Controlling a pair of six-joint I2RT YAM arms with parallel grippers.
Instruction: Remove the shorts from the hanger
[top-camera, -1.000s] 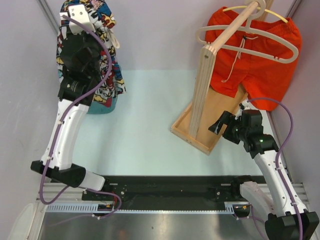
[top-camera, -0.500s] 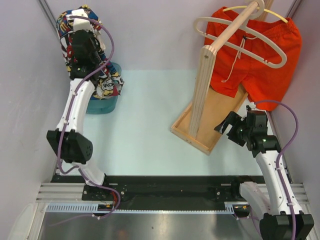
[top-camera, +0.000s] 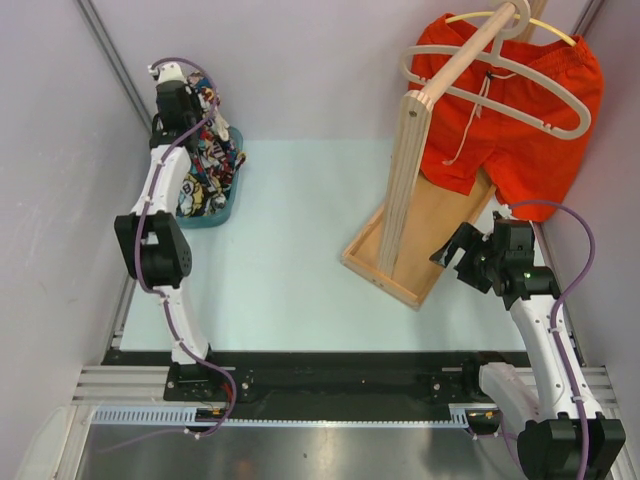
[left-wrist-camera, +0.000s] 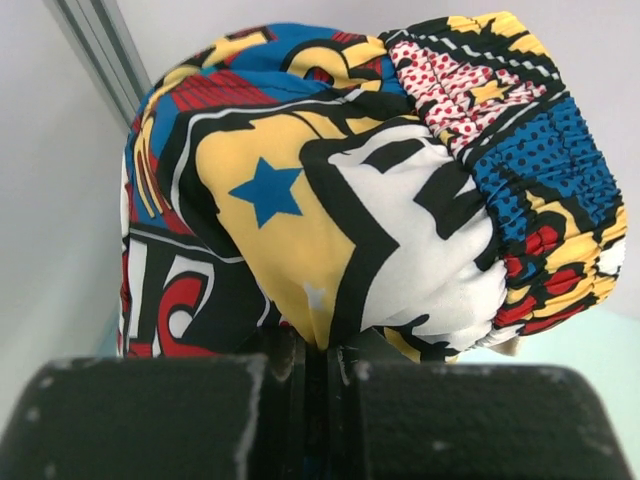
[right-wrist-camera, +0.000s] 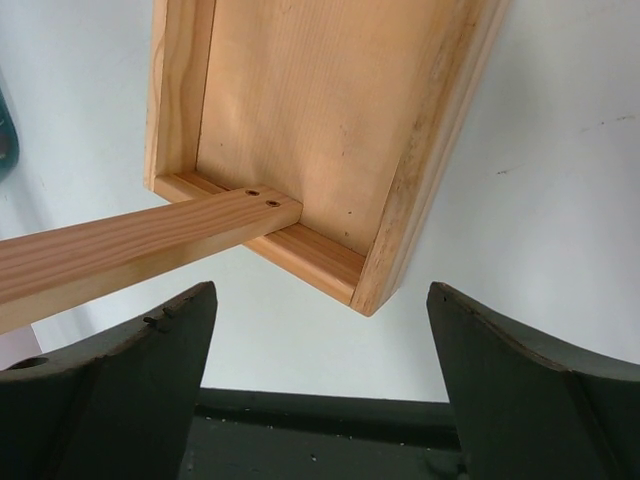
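The teal basket (top-camera: 224, 205) is below my left gripper, under the drooping shorts. My left gripper will next lower, tip down toward the basket and release the fold there.
The comic-print shorts (left-wrist-camera: 330, 190) hang from my left gripper (left-wrist-camera: 325, 350), which is shut on a fold of the fabric. In the top view the left gripper (top-camera: 193, 122) is at the far left with those shorts (top-camera: 205, 165) drooping into a teal basket (top-camera: 224, 205). The orange-red shorts (top-camera: 525, 140) hang over a yellow hanger (top-camera: 495, 88) on the wooden rack's bar (top-camera: 470, 50) at the back right. My right gripper (top-camera: 457, 250) stands open and holds nothing, low beside the rack's base tray (top-camera: 415, 250). The tray's corner (right-wrist-camera: 400, 230) lies just ahead of it.
The rack's upright post (top-camera: 403, 190) rises from the tray and leans across the right wrist view as a post (right-wrist-camera: 120, 250). Grey walls close in the left and right sides. A metal frame rail (top-camera: 105, 50) runs down the back left corner.
My left arm has stretched out and carried the comic-print shorts down from high at the back left into the teal basket. A white hanger swayed slightly. The right arm barely moved.
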